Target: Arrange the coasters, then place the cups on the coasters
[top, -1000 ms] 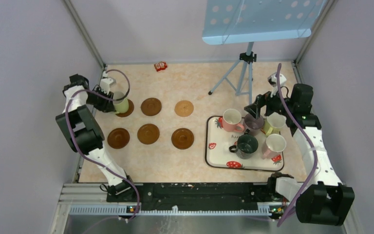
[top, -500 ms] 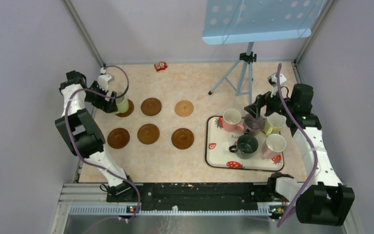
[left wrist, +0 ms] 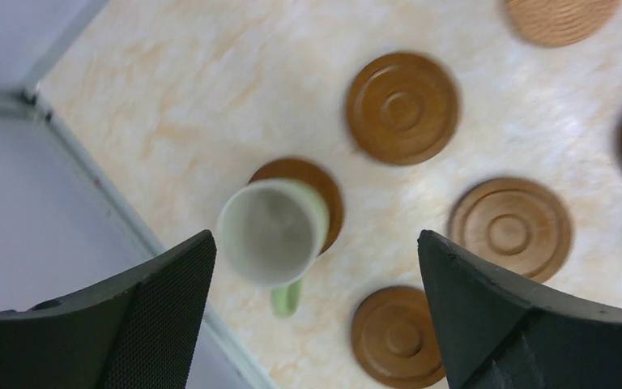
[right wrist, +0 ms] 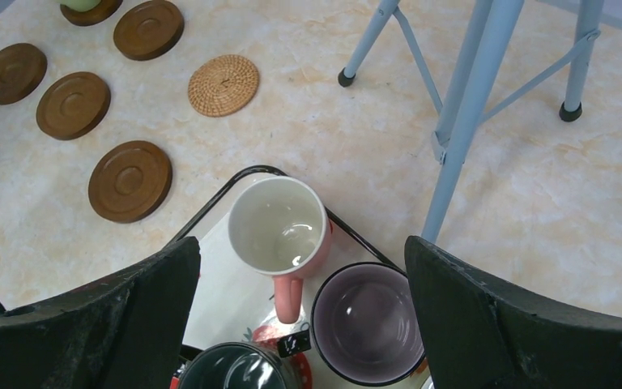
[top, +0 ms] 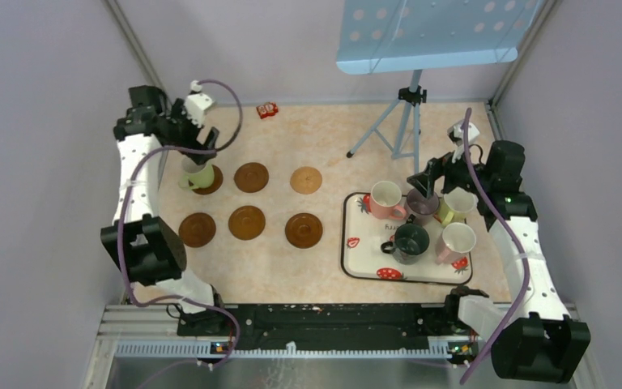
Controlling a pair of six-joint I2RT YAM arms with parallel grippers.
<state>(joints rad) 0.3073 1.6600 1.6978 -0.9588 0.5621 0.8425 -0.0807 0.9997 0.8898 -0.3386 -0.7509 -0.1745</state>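
My left gripper crosses to the right in the top view and goes down to the dark green cup's handle (top: 388,247) next, as that handle sticks out toward the coasters.
A yellow-green cup (top: 198,173) (left wrist: 274,231) stands on the back-left coaster (top: 209,181) (left wrist: 317,183), free of any grip. My left gripper (top: 180,136) (left wrist: 316,271) hangs open above it, the fingers (left wrist: 158,304) well apart. Five other coasters lie bare in two rows, among them a woven tan one (top: 306,179) (right wrist: 223,84) and a dark one (top: 304,230) (right wrist: 129,180). On the tray (top: 356,261) stand the pink (top: 386,199) (right wrist: 279,224), mauve (top: 422,207) (right wrist: 364,322), dark green (top: 410,241), light pink (top: 455,241) and a second yellow-green cup (top: 456,205). My right gripper (top: 423,180) (right wrist: 301,251) hovers open over the pink and mauve cups.
A blue music stand's tripod (top: 405,121) (right wrist: 470,105) stands behind the tray, its perforated desk (top: 429,32) overhead. A small red object (top: 268,109) lies at the back wall. Frame walls close in both sides, close to the left arm.
My left gripper opened, let go of the yellow-green cup on the back-left coaster, then rose and drew back. The right arm barely moved.
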